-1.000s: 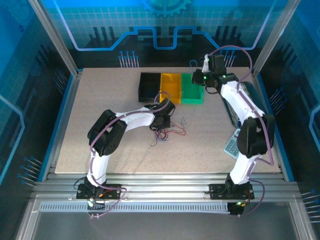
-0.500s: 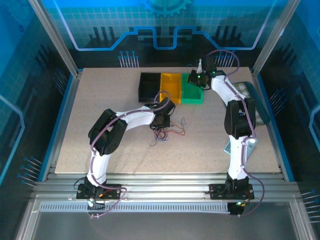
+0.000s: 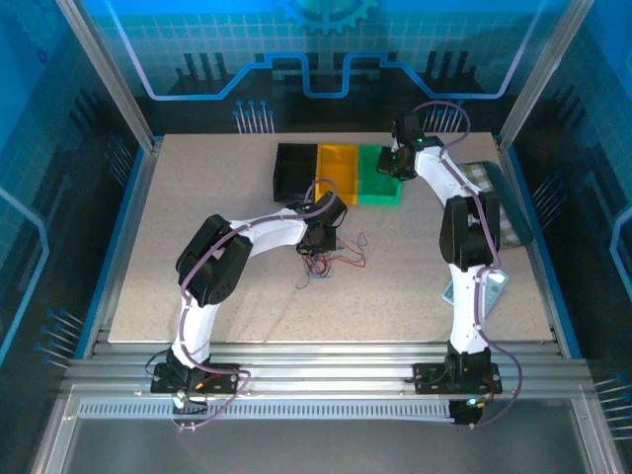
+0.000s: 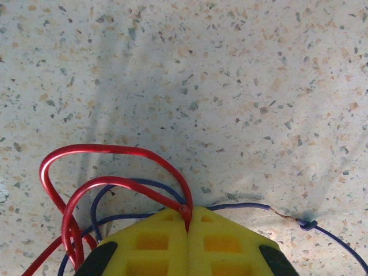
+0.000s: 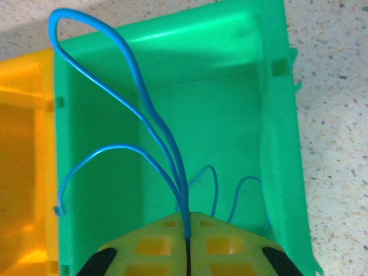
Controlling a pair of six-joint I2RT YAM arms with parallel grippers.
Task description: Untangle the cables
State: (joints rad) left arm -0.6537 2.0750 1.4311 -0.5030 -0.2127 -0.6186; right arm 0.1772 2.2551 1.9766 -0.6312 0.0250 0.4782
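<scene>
I will move my right gripper back a little and down into the green bin to let go of the light blue cables, because more loops of the same blue are already in there.
A loose tangle of thin cables (image 3: pixel 331 260) lies mid-table, red and dark blue strands together. My left gripper (image 3: pixel 319 242) stands over it, shut on a red cable (image 4: pixel 109 150) that arches out from between the yellow pads; dark blue strands (image 4: pixel 253 205) run underneath on the table. My right gripper (image 3: pixel 393 158) hangs over the green bin (image 3: pixel 379 188), shut on light blue cables (image 5: pixel 146 118) that loop up over the bin (image 5: pixel 230 103), with more loops of the same blue lower inside it.
A black bin (image 3: pixel 295 171) and a yellow bin (image 3: pixel 339 174) stand left of the green one at the back. A checked cloth (image 3: pixel 506 202) and a small card (image 3: pixel 464 286) lie along the right side. The table edge runs near the arm bases.
My right arm has come down, lowering its gripper over the green bin. The left arm and the tangle have stayed put.
</scene>
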